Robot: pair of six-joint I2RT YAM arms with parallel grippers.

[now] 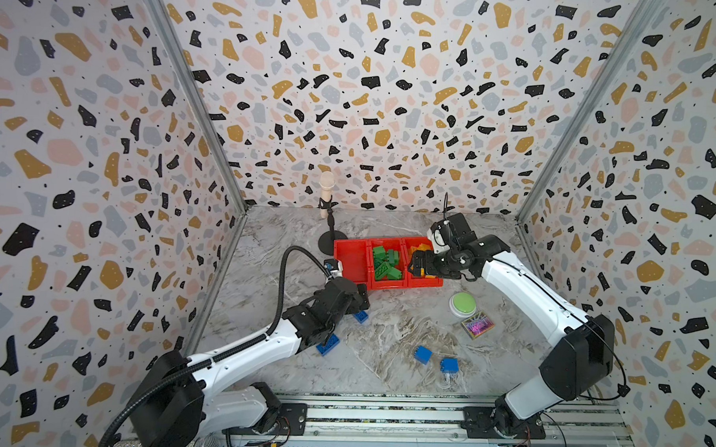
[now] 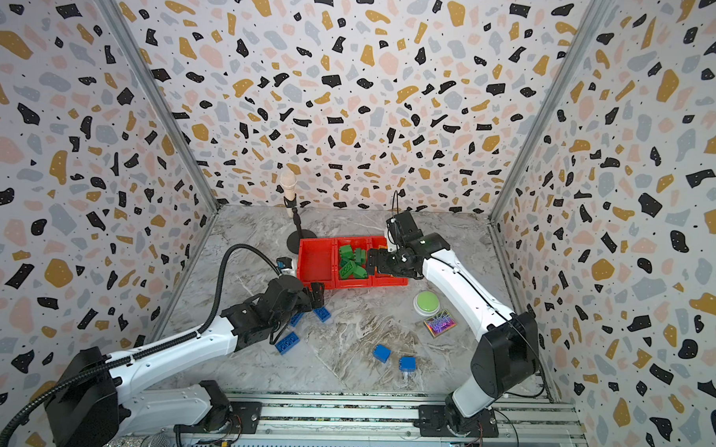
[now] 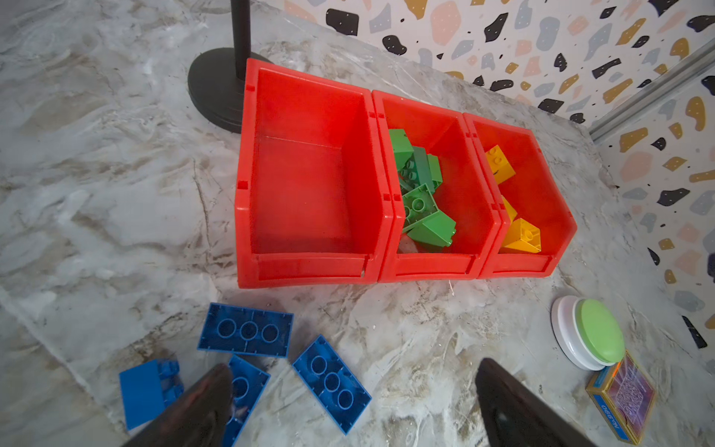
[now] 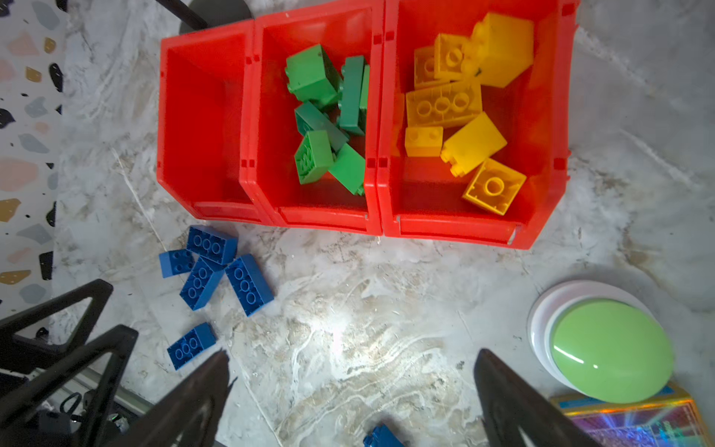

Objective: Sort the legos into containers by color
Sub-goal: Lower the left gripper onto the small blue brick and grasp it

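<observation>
I will lower my left gripper next onto the small blue lego at the end of the cluster farthest from the green-topped button, because the bare tabletop beside it leaves room for my fingers.
Three joined red containers (image 1: 349,259) (image 2: 316,260) (image 3: 309,185) (image 4: 201,127) stand in a row. The left one is bare, the middle one holds green legos (image 1: 385,264) (image 3: 419,193) (image 4: 329,116), and the right one holds yellow legos (image 1: 423,248) (image 4: 460,104). Blue legos (image 1: 327,345) (image 2: 321,313) (image 3: 245,329) (image 4: 243,284) lie on the table in front, and two more (image 1: 422,353) lie nearer the front edge. My left gripper (image 1: 360,298) (image 3: 354,367) is open and hangs over the blue cluster. My right gripper (image 1: 416,265) (image 4: 352,354) is open and empty above the yellow bin's front.
A black round-based stand (image 1: 331,240) with a microphone rises just behind the left bin. A green-topped white button (image 1: 464,304) and an iridescent card (image 1: 477,325) sit right of the bins, under the right arm. Patterned walls close three sides.
</observation>
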